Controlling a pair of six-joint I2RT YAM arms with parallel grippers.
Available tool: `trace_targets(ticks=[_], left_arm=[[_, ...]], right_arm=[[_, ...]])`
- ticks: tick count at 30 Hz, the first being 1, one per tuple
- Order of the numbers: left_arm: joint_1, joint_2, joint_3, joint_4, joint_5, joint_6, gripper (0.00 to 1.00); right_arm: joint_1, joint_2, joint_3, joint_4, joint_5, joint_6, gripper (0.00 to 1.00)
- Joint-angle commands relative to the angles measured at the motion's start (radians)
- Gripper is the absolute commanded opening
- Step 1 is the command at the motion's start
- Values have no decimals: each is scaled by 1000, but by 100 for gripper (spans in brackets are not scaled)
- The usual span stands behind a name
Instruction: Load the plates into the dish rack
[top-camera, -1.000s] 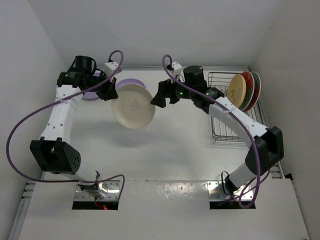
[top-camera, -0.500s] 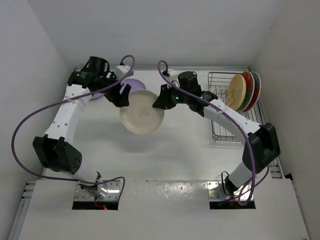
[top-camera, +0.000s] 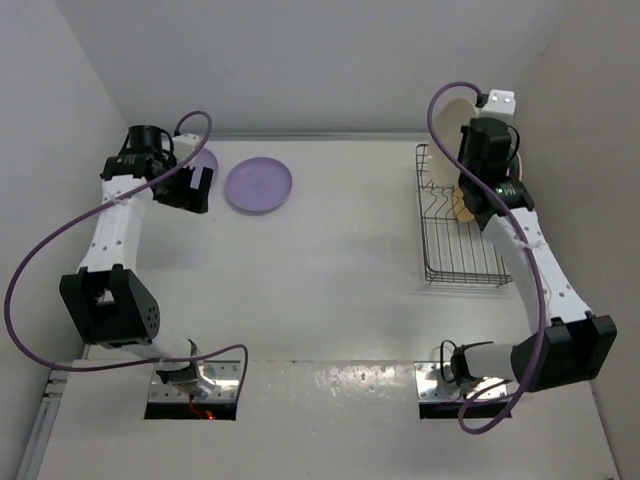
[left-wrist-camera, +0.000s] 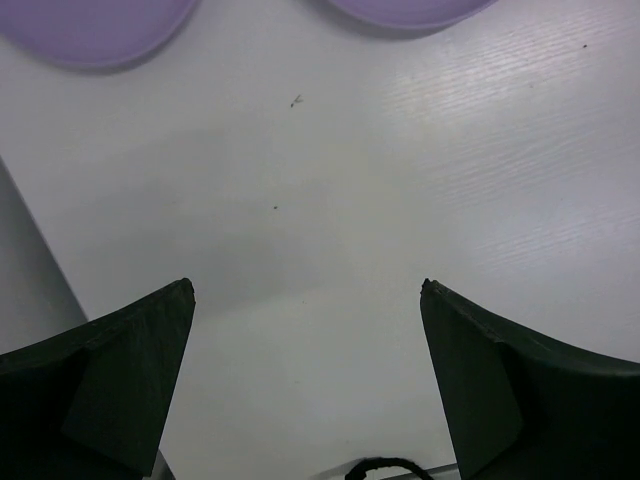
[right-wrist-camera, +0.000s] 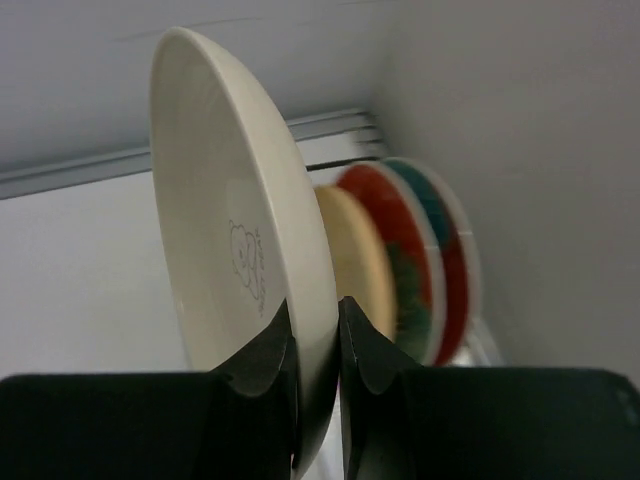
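Observation:
My right gripper lowers the cream plate next to seat it beside the yellow-orange plate (right-wrist-camera: 358, 255), since it still hangs on edge above the rack's far end.
My right gripper (right-wrist-camera: 318, 320) is shut on the rim of a cream plate (right-wrist-camera: 240, 250), held on edge. In the top view that plate (top-camera: 447, 125) hangs over the far end of the grey wire dish rack (top-camera: 450, 262), under my right gripper (top-camera: 468, 150). Just beyond it, a yellow-orange plate (right-wrist-camera: 358, 255) and two red plates with teal pattern (right-wrist-camera: 412, 260) stand upright. Two lilac plates lie flat at the far left: one (top-camera: 258, 185) in the open, one (top-camera: 206, 160) partly behind my left gripper (top-camera: 190, 186). That left gripper (left-wrist-camera: 307, 290) is open over bare table, the lilac plates (left-wrist-camera: 90, 25) ahead of it.
White walls close in the table on the left, back and right; the rack sits near the right wall. The near half of the rack shows bare wire prongs (top-camera: 462, 250). A purple cable (top-camera: 40, 260) loops off each arm.
The left gripper let go of the cream plate, opened and drew back to the far left. The right gripper shut on the plate and carried it right, above the rack.

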Motion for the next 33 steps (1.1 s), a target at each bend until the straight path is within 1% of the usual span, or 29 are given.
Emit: trace_targets(ticks=[1, 4, 5, 7, 9, 10, 11, 13, 14, 15, 17, 18, 19, 20, 21, 23, 24, 27, 29, 30, 31, 32, 33], left_arm=[[12, -37, -23, 30, -19, -28, 100], [12, -28, -33, 39, -8, -28, 100], [12, -19, -33, 39, -8, -28, 100], [12, -19, -33, 39, -8, -19, 100], [12, -19, -33, 39, -8, -19, 100], [12, -19, -33, 39, -8, -19, 100], [12, -19, -33, 39, -8, -19, 100], [21, -28, -43, 39, 2, -19, 100], [21, -28, -43, 39, 2, -19, 100], [21, -28, -43, 39, 12, -19, 100], [21, -28, -43, 39, 12, -19, 100], [21, -28, -43, 39, 21, -19, 100], [21, -28, -43, 39, 21, -19, 100], [21, -28, -43, 39, 21, -19, 100], [21, -28, -43, 39, 21, -19, 100], [21, -28, -43, 39, 21, -19, 100], [21, -28, -43, 39, 21, -19, 100], [21, -28, -43, 39, 21, -19, 100], [21, -28, -52, 39, 21, -19, 100], [21, -28, -52, 39, 21, -10, 100], [21, -28, -52, 39, 21, -9, 100], [21, -28, -52, 39, 21, -9, 100], [21, -28, -52, 39, 21, -9, 100]], right_arm=[[-34, 40, -28, 120, 330, -233, 0], [-49, 79, -73, 237, 364, -312, 0], [-45, 86, -90, 308, 366, -342, 0], [-48, 126, -94, 373, 370, -361, 0], [-40, 158, -108, 425, 408, -428, 0], [-37, 178, -116, 517, 425, -454, 0], [-34, 188, -122, 548, 442, -538, 0], [-13, 221, -137, 603, 459, -585, 0], [-1, 256, -140, 648, 487, -664, 0], [12, 267, -162, 710, 496, -692, 0], [33, 295, -186, 767, 508, -738, 0], [33, 295, -192, 763, 505, -732, 0], [36, 301, -197, 745, 502, -687, 0], [35, 303, -193, 648, 493, -653, 0], [32, 303, -191, 615, 490, -560, 0], [30, 301, -208, 558, 491, -481, 0], [33, 298, -214, 547, 488, -481, 0], [26, 309, -235, 493, 482, -403, 0], [15, 314, -234, 455, 450, -342, 0], [9, 324, -217, 356, 397, -312, 0], [0, 327, -205, 313, 328, -209, 0], [-10, 343, -162, 270, 294, -161, 0], [-34, 352, -151, 186, 272, -134, 0]])
